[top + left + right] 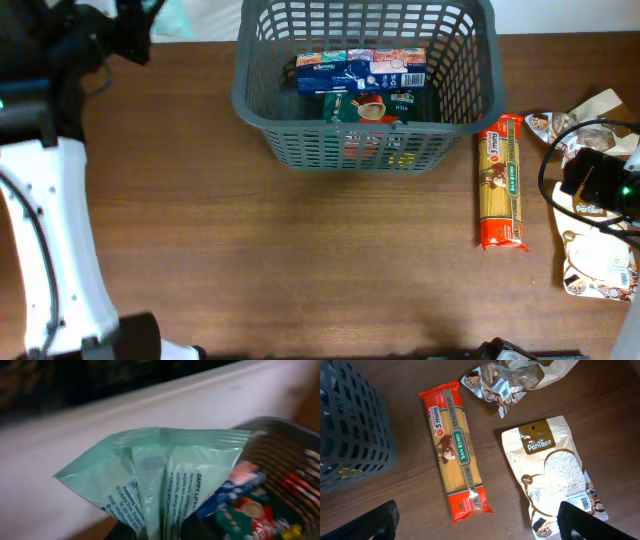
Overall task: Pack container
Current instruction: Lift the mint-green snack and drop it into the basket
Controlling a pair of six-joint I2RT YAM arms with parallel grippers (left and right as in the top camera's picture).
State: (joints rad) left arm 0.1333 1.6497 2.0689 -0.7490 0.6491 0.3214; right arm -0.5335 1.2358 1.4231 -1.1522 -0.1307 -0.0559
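The green packet in the container (257, 517) is below my left gripper and to its right in the overhead view, so my gripper needs to cross the container's rim, go down to the packet and release there.
The container (365, 140), a dark grey slotted basket, stands at the back centre of the table. Inside it lie a blue tissue pack (360, 70) and a green packet (368, 107). My left gripper (162, 532) is shut on a mint-green wipes packet (165, 475), held up in the air to the left of the container's rim (280, 435). In the overhead view this packet (170, 15) shows at the far left, beyond the table's back edge. My right gripper (480, 525) stands open above the table, to the right of a spaghetti pack (457, 455).
The spaghetti pack (500, 180) lies right of the container. Beside it, a brown-and-white grain bag (555, 475) and a crumpled snack bag (505, 382) lie near the table's right edge. A white wall runs behind the table.
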